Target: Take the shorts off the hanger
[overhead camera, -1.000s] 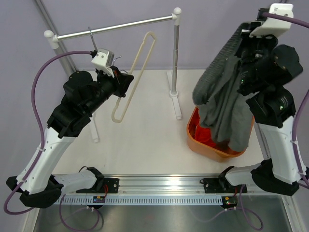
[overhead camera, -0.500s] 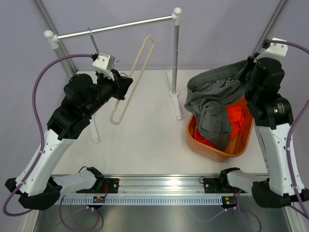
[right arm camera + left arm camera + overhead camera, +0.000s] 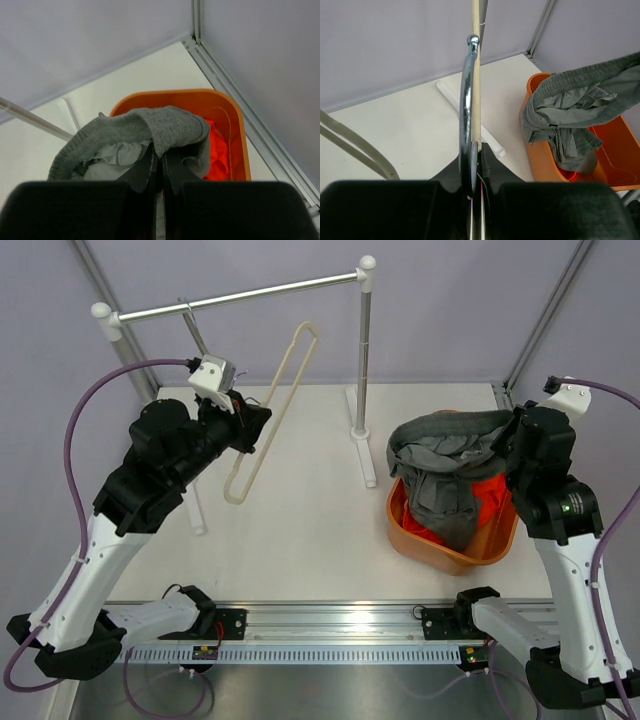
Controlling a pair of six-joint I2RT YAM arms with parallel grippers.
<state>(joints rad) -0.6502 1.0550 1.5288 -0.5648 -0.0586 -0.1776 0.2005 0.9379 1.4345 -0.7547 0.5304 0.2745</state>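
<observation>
The rest of the shorts already hangs over the orange bin's opening (image 3: 482,502) (image 3: 216,137), so I need to draw my right gripper back slightly and then release the grey waistband.
The grey shorts (image 3: 445,465) hang bunched over the orange bin (image 3: 440,545), their waistband stretched up toward my right gripper (image 3: 510,440), which is shut on the fabric. In the right wrist view the grey shorts (image 3: 165,125) fold over the closed right gripper (image 3: 161,157). The orange-red shorts (image 3: 490,495) lie inside the bin, partly under the grey ones. My left gripper (image 3: 252,422) is shut on the bare cream hanger (image 3: 275,405), held tilted below the rail. In the left wrist view the hanger (image 3: 476,75) and its chrome hook (image 3: 466,100) run up from the left gripper (image 3: 476,155).
The clothes rack's rail (image 3: 240,295) spans the back, with its right post (image 3: 362,370) and white foot (image 3: 362,445) standing left of the bin. Its left post is mostly hidden behind my left arm. Metal frame uprights (image 3: 545,315) stand at the table's back corners.
My right arm has come down and back, lowering the grey shorts from high in the air onto the bin. The left arm and hanger have shifted slightly left.
</observation>
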